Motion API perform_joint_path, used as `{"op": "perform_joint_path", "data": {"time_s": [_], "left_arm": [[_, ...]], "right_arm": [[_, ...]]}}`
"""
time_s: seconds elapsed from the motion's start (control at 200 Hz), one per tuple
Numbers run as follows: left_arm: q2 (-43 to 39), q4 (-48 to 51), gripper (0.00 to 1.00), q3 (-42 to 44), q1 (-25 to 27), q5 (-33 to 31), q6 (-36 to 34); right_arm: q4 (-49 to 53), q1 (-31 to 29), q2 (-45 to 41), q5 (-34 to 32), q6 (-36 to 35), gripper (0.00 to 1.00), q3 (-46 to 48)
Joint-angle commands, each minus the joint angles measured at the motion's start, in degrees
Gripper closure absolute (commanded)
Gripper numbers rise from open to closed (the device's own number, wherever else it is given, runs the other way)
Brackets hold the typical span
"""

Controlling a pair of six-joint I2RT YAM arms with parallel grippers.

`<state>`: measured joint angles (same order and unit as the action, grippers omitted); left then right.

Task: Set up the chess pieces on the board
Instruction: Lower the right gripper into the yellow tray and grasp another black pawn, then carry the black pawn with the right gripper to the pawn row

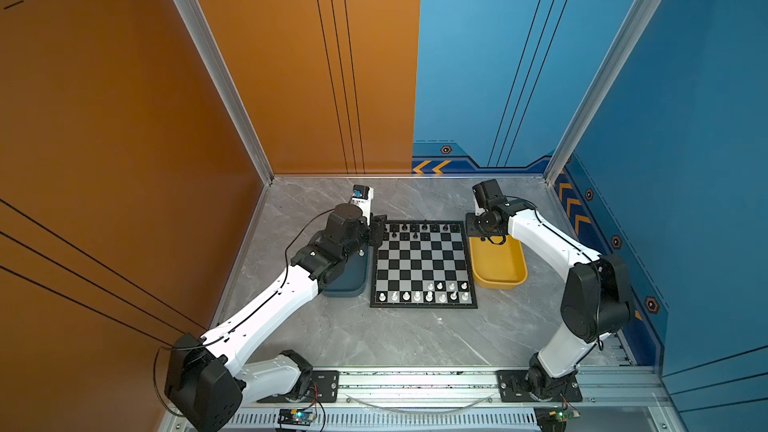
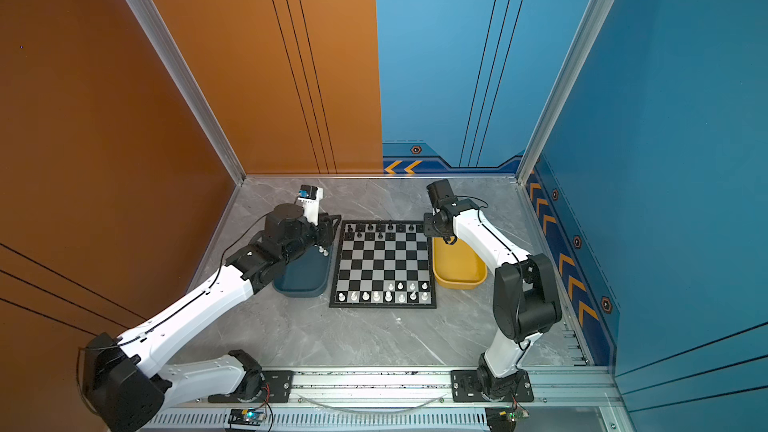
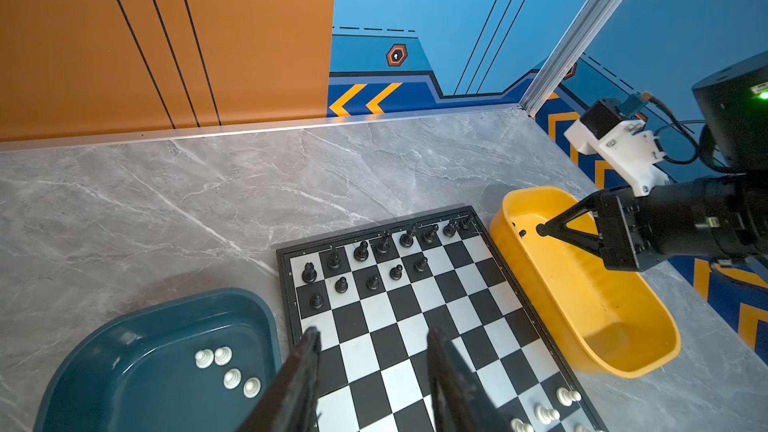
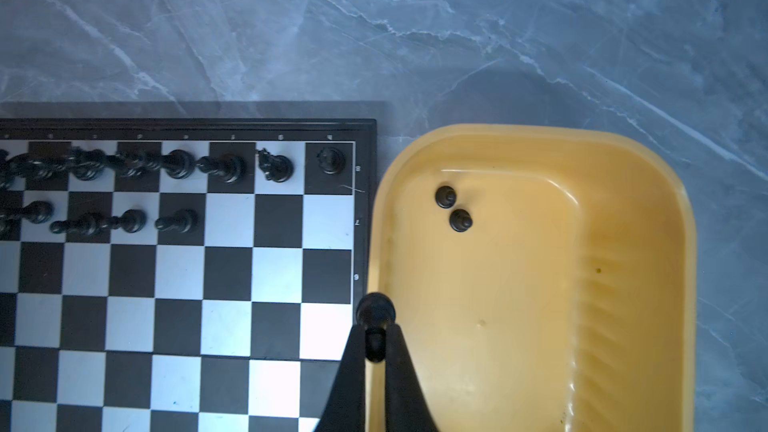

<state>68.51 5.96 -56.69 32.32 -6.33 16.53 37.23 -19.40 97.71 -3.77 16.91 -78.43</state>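
Note:
My right gripper should move across and down next, to release the pawn on the empty white square (image 1: 436, 236) (image 4: 229, 221) beside the pawn row. The square is below, toward the teal tray.
The board (image 1: 424, 268) lies mid-table. Several black chess pieces (image 1: 424, 228) stand on its two far rows, and several white ones (image 1: 428, 296) on its two near rows. My right gripper (image 4: 376, 326) is shut on a black pawn (image 4: 375, 310), which hangs over the yellow tray's (image 4: 623, 243) rim beside the board's (image 4: 166, 284) right edge. Two black pawns (image 4: 453, 207) lie in that tray. My left gripper (image 3: 372, 332) hovers open and empty over the board's (image 3: 415, 326) far left part. Several white pawns (image 3: 226, 367) lie in the teal tray (image 3: 124, 326).
The teal tray (image 1: 353, 284) touches the board's left side, partly under my left arm. The yellow tray (image 1: 498, 272) sits at the board's right side. Orange and blue walls close in the grey marble table (image 1: 415, 334) on three sides.

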Motion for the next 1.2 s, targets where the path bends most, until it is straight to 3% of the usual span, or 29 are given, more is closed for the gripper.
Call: {"op": "perform_joint_path", "data": {"time_s": [0.0, 0.481, 1.191], "left_arm": [[-1.2, 0.6, 0.56, -0.2, -0.1, 0.4, -0.4], [-1.5, 0.8, 0.56, 0.2, -0.8, 0.4, -0.4], [-1.3, 0.6, 0.56, 0.5, -1.6, 0.9, -0.4]], "right_arm": [[3.1, -2.7, 0.7, -1.5, -1.1, 1.0, -3.0], [4.1, -9.0, 14.4, 1.3, -1.5, 1.0, -12.5], [4.7, -9.0, 24.5, 1.6, -1.5, 1.0, -19.2]]}}
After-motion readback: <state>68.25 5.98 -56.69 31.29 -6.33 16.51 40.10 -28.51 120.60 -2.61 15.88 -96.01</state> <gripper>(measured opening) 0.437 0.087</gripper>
